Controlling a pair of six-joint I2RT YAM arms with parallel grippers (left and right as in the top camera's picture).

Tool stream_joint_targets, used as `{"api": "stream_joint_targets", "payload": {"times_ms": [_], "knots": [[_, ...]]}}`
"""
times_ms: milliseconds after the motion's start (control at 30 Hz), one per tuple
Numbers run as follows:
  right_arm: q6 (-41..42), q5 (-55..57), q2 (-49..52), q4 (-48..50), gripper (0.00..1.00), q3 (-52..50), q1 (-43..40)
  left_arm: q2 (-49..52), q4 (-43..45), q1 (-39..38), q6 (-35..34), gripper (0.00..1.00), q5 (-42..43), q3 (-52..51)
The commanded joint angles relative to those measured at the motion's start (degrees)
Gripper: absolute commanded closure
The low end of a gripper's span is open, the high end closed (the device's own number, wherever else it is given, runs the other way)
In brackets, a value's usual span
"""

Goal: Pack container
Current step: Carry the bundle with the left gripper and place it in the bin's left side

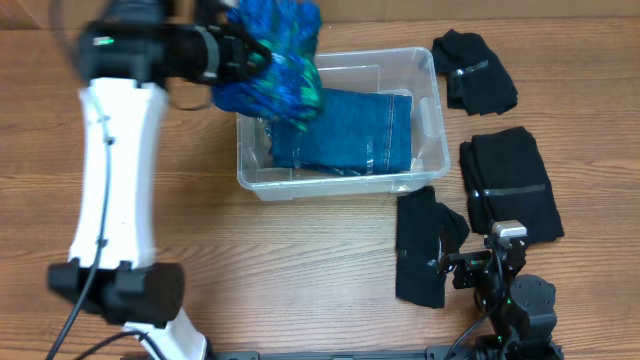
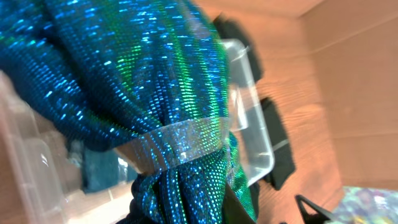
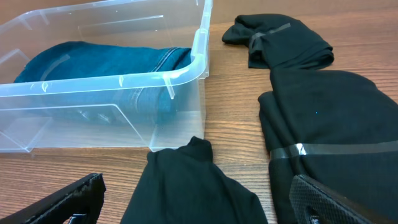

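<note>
I should next lower the shiny blue-green garment with my left gripper inside the container's rim toward the denim garment, then open the gripper.
The clear plastic container stands at the table's middle back with a folded blue denim garment inside; it also shows in the right wrist view. My left gripper is shut on a shiny blue-green garment bound with clear tape, and holds it above the container's left end; the garment fills the left wrist view. My right gripper is open and empty, low near the front right, over a black garment.
Three folded black garments bound with tape lie right of the container: one at the back right, a large one, and one at the front. A wall or board runs along the table's back edge.
</note>
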Motion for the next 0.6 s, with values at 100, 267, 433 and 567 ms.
{"api": "stream_joint_targets", "payload": {"times_ms": [100,267,433,567], "knots": [[0.2,-0.1,-0.5,-0.2,0.00,-0.5,-0.2,10.8,0.2,-11.8,-19.9,0.96,-26.3,-2.2],[0.2,-0.1,-0.5,-0.2,0.00,-0.5,-0.2,17.1,-0.1,-12.1,-19.1,0.95,-28.9,-2.2],[0.2,-0.1,-0.5,-0.2,0.00,-0.5,-0.2,17.8,-0.4,-12.8,-16.3,0.95,-25.4,-2.2],[0.2,-0.1,-0.5,-0.2,0.00,-0.5,-0.2,16.7,3.7,-13.7,-15.7,0.95,-21.4,-1.7]]}}
